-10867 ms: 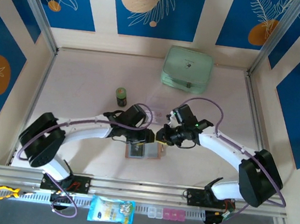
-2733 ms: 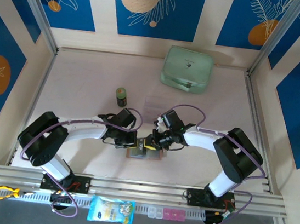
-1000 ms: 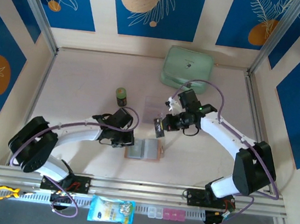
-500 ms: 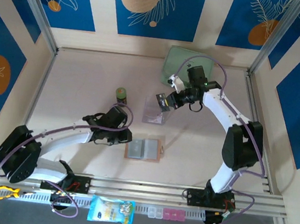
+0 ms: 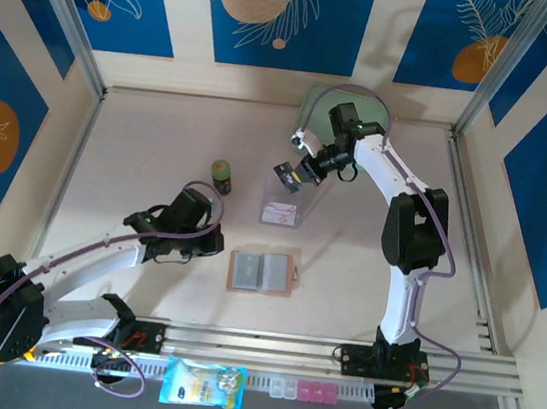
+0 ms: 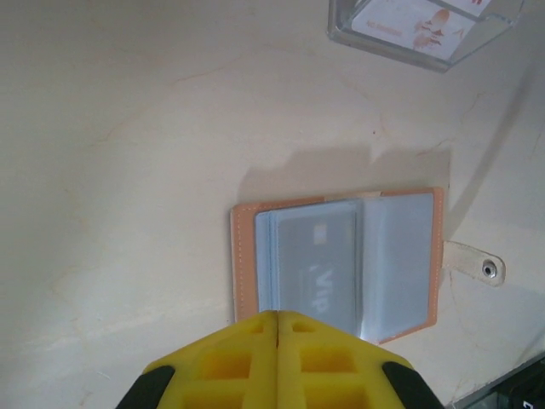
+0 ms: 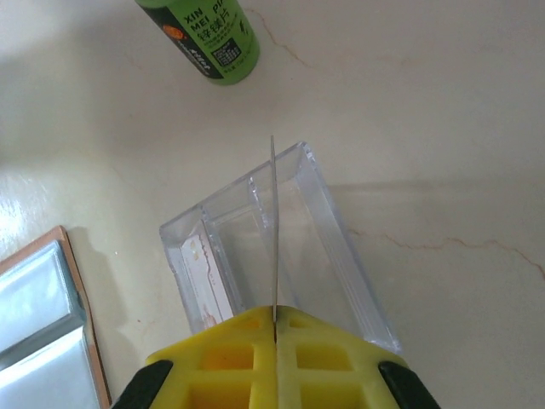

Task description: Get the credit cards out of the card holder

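Observation:
The tray's middle slot lies below and back of the right gripper, so the robot will next move that gripper down and back and let go of the credit card into the slot.
The tan card holder (image 5: 263,272) lies open and flat on the table, its snap tab to the right (image 6: 487,269). A grey card (image 6: 317,264) marked VIP sits in its left clear pocket. My left gripper (image 6: 278,317) is shut with nothing in it, just left of the holder (image 5: 212,245). My right gripper (image 7: 275,313) is shut on a credit card (image 7: 273,221), seen edge-on in the right wrist view and dark in the top view (image 5: 286,176). The card hangs over the clear plastic tray (image 7: 341,256).
The clear tray (image 5: 279,209) stands beyond the holder, with a pale card with reddish print (image 7: 204,277) in it. A small green bottle (image 5: 221,174) stands to its left. A mint-green case (image 5: 318,110) lies at the back, partly behind my right arm.
My right gripper has taken the card from the holder and carried it back to above the clear tray. My left gripper has drawn back to the left, off the holder, and shut.

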`<state>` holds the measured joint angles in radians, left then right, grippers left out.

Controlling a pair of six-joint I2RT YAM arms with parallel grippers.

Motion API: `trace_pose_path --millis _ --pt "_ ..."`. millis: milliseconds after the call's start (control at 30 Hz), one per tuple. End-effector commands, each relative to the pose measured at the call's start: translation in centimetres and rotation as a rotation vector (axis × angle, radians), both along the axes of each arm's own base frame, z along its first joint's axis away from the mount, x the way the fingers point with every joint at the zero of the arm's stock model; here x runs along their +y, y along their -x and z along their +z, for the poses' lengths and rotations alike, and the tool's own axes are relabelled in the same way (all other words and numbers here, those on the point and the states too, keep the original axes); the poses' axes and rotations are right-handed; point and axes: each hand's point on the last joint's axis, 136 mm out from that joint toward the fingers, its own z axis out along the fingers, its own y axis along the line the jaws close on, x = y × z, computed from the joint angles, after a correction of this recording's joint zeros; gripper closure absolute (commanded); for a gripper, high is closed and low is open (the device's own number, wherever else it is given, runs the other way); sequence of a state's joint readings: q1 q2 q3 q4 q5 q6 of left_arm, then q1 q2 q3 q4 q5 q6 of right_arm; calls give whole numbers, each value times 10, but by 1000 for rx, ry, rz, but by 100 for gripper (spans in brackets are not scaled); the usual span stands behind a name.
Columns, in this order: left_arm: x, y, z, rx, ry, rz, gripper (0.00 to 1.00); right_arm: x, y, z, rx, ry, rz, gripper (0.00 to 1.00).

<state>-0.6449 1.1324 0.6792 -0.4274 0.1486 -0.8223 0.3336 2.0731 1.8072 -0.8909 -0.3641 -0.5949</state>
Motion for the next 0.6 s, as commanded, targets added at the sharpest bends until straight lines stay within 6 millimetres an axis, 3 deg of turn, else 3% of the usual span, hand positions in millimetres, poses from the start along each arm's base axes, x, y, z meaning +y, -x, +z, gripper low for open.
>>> trace_pose_path --millis 0,567 --pt "7 5 1 2 -9 -22 100 3 17 0 31 15 116 100" --pt "38 4 6 14 -67 34 100 5 22 -32 84 177 264 100"
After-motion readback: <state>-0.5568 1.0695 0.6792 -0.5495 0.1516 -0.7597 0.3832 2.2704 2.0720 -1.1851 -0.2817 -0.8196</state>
